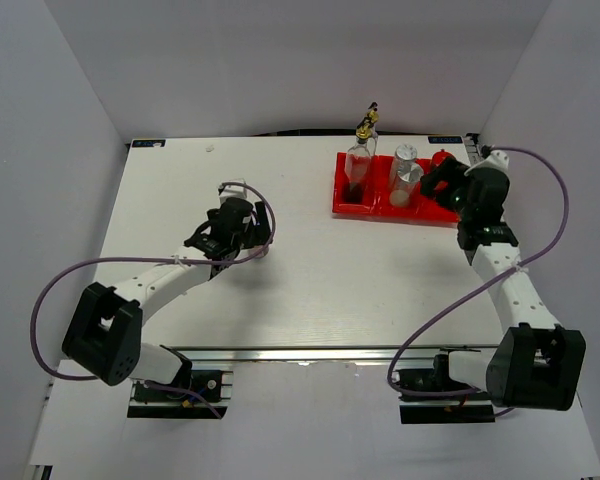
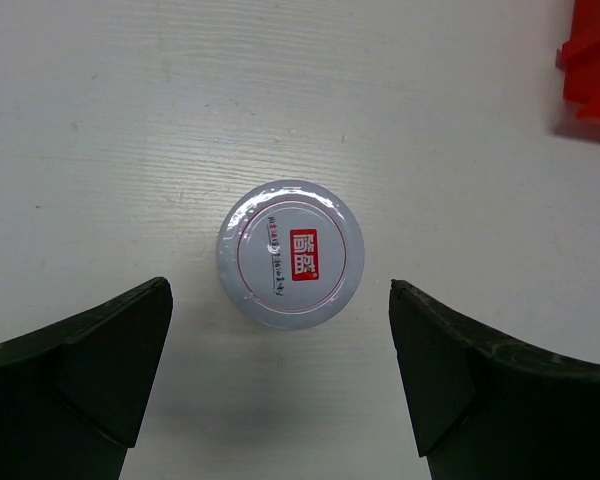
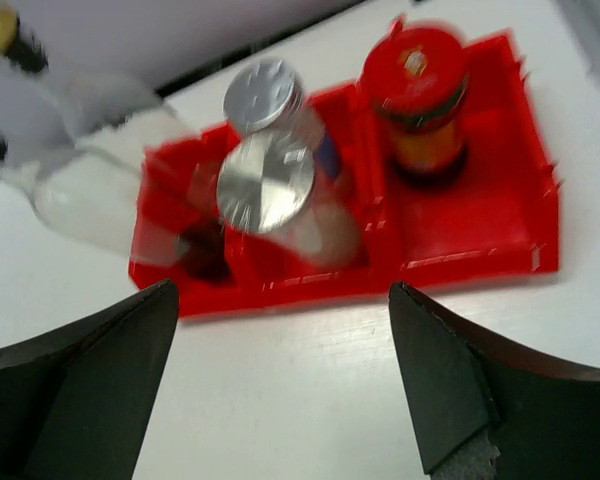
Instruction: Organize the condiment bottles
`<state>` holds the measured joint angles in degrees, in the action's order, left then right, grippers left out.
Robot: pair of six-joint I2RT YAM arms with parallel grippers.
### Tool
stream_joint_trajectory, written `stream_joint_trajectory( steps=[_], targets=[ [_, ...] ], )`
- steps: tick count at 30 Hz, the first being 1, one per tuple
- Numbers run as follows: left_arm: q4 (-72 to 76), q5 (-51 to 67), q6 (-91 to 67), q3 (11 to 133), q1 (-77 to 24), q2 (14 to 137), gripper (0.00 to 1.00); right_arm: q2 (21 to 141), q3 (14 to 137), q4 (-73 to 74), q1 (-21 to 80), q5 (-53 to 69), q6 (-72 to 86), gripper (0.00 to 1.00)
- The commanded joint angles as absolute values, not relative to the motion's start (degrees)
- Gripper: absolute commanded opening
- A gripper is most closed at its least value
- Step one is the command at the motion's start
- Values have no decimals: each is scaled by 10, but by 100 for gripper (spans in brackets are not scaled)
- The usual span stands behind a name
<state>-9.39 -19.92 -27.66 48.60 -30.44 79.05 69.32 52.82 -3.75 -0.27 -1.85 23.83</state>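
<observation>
I need to move my left gripper down onto the jar's silver lid (image 2: 290,254) next and close its fingers around the lid's rim, because the lid is below, centered between the open fingers.
A silver-lidded jar (image 2: 290,253) with a red label stands on the white table, just ahead of my open, empty left gripper (image 2: 280,375); from above the jar (image 1: 232,187) is mostly hidden under that gripper (image 1: 230,212). In the red tray (image 3: 460,265) stand a red-lidded dark jar (image 3: 415,95) in the right compartment, two silver-capped shakers (image 3: 265,185) in the middle, and blurred clear glass bottles (image 3: 90,190) at the left. My right gripper (image 3: 280,375) is open and empty, just in front of the tray. From above it (image 1: 442,185) partly covers the red-lidded jar (image 1: 443,158).
The red tray (image 1: 355,208) sits at the table's back right near the rear edge. Two gold-topped bottles (image 1: 369,120) show in the tray's left compartment. Grey walls surround the table. A tray corner (image 2: 590,60) shows in the left wrist view.
</observation>
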Motion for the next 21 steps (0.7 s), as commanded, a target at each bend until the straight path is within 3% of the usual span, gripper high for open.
stream_joint_trajectory(
  steps=[1, 5, 7, 16, 18, 21],
  targets=[
    [-69, -169, -251, 508, -301, 812, 98, 658, 501, -55, 25, 46, 257, 89],
    [-74, -178, -235, 529, -301, 857, 97, 628, 471, -47, 45, 59, 236, 89],
    [-76, -173, -232, 547, -301, 877, 93, 603, 447, -46, 59, 70, 228, 89],
    [-82, -163, -216, 576, -301, 903, 46, 553, 401, -18, 166, 134, 125, 89],
    [-94, -162, -214, 584, -301, 911, 23, 554, 393, -22, 176, 167, 96, 89],
    [-108, -146, -211, 597, -301, 905, 0, 562, 376, -34, 182, 213, 70, 89]
  ],
)
